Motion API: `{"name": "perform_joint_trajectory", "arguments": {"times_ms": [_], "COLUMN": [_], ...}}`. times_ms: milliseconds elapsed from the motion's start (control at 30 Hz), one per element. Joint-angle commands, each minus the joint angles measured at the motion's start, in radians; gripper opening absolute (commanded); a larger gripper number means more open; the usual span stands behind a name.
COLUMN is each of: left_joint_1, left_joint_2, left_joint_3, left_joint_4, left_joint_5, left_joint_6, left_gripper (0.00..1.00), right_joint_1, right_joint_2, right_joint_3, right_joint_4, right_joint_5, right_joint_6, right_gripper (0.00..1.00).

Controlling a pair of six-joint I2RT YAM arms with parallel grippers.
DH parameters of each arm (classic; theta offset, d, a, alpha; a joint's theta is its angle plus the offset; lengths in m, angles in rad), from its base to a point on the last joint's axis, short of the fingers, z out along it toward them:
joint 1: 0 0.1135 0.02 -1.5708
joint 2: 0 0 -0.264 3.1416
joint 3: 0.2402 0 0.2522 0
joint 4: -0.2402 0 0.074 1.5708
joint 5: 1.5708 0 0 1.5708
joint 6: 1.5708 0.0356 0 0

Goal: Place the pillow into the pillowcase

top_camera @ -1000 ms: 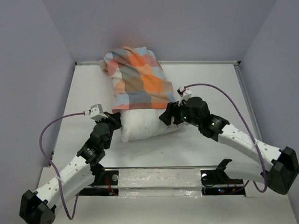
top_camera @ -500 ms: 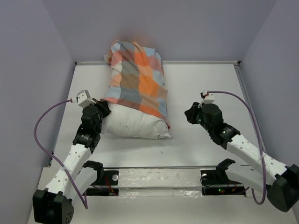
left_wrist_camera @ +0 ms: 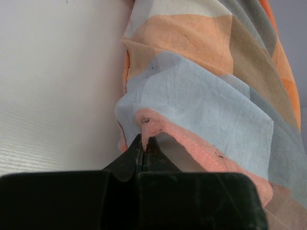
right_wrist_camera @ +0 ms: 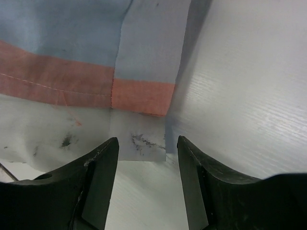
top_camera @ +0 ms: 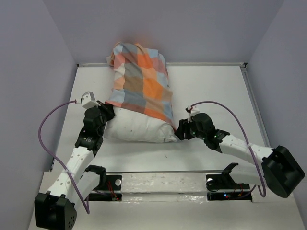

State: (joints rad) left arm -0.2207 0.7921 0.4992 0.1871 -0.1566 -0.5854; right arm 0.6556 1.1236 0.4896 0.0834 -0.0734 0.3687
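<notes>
Next, my right gripper pushes its open fingers outward over the orange hem's corner and closes. That corner lies outward, beyond the pillow's white tip.
The white pillow lies across the middle of the table, its far part covered by the checked orange, peach and blue pillowcase. My left gripper is at the pillow's left end, shut on the peach hem of the pillowcase; the jaws pinch a fold of that hem. My right gripper is at the pillow's near right corner. In the right wrist view it is open, with the pillow's small tag just ahead between the fingertips and the pillowcase hem above it.
The white table is ringed by lilac walls, with a low rim at the back and right. A metal rail with both arm bases runs along the near edge. A purple cable loops from each wrist.
The left arm swung left with the hem, turning the pillow and pillowcase. My right gripper drew back to the right, then came down to the pillow's right corner with its jaws open.
</notes>
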Motion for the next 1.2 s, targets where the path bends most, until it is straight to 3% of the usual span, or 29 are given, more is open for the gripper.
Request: {"name": "perform_joint_trajectory", "arguments": {"times_ms": [0, 233, 400, 500, 733, 800, 833, 867, 900, 967, 1033, 1133, 1167], "left_joint_1": [0.003, 0.003, 0.003, 0.003, 0.003, 0.003, 0.004, 0.003, 0.003, 0.003, 0.003, 0.003, 0.003], "left_joint_2": [-0.002, 0.001, 0.012, 0.006, -0.001, -0.008, -0.010, -0.013, -0.016, -0.034, -0.045, -0.073, -0.079], "left_joint_3": [0.032, 0.019, 0.013, 0.013, 0.018, 0.016, 0.018, 0.024, 0.030, 0.068, 0.119, 0.266, 0.373], "left_joint_4": [0.095, 0.112, 0.123, 0.124, 0.120, 0.121, 0.121, 0.121, 0.117, 0.094, 0.058, -0.011, -0.041], "left_joint_5": [0.031, 0.043, 0.055, 0.055, 0.055, 0.058, 0.061, 0.068, 0.086, 0.101, 0.126, 0.190, 0.206], "left_joint_6": [-0.010, -0.011, -0.014, -0.014, -0.013, -0.013, -0.013, -0.013, -0.011, -0.001, 0.033, 0.065, 0.071], "left_gripper": [0.00, 0.00, 0.00, 0.00, 0.00, 0.00, 0.00, 0.00, 0.00, 0.00, 0.00, 0.00, 0.00], "right_joint_1": [0.018, 0.018, 0.018, 0.018, 0.018, 0.018, 0.018, 0.018, 0.018, 0.027, 0.036, 0.047, 0.047], "right_joint_2": [0.132, 0.180, 0.295, 0.355, 0.449, 0.437, 0.424, 0.380, 0.348, 0.257, 0.064, -0.223, -0.275], "right_joint_3": [0.070, 0.061, 0.044, 0.070, 0.049, 0.027, 0.015, 0.012, 0.009, 0.007, 0.030, 0.182, 0.328], "right_joint_4": [0.058, 0.219, 0.435, 0.475, 0.572, 0.604, 0.607, 0.595, 0.578, 0.482, 0.354, 0.054, -0.079], "right_joint_5": [0.021, 0.119, 0.016, -0.055, -0.002, 0.046, 0.063, 0.069, 0.089, 0.107, 0.115, 0.089, 0.083], "right_joint_6": [-0.031, -0.054, -0.076, -0.079, -0.042, -0.019, 0.001, 0.004, 0.009, 0.006, 0.006, 0.003, -0.002], "right_gripper": [0.58, 0.60, 0.59, 0.58, 0.53, 0.38, 0.17, 0.05, 0.00, 0.00, 0.00, 0.00, 0.00]}}
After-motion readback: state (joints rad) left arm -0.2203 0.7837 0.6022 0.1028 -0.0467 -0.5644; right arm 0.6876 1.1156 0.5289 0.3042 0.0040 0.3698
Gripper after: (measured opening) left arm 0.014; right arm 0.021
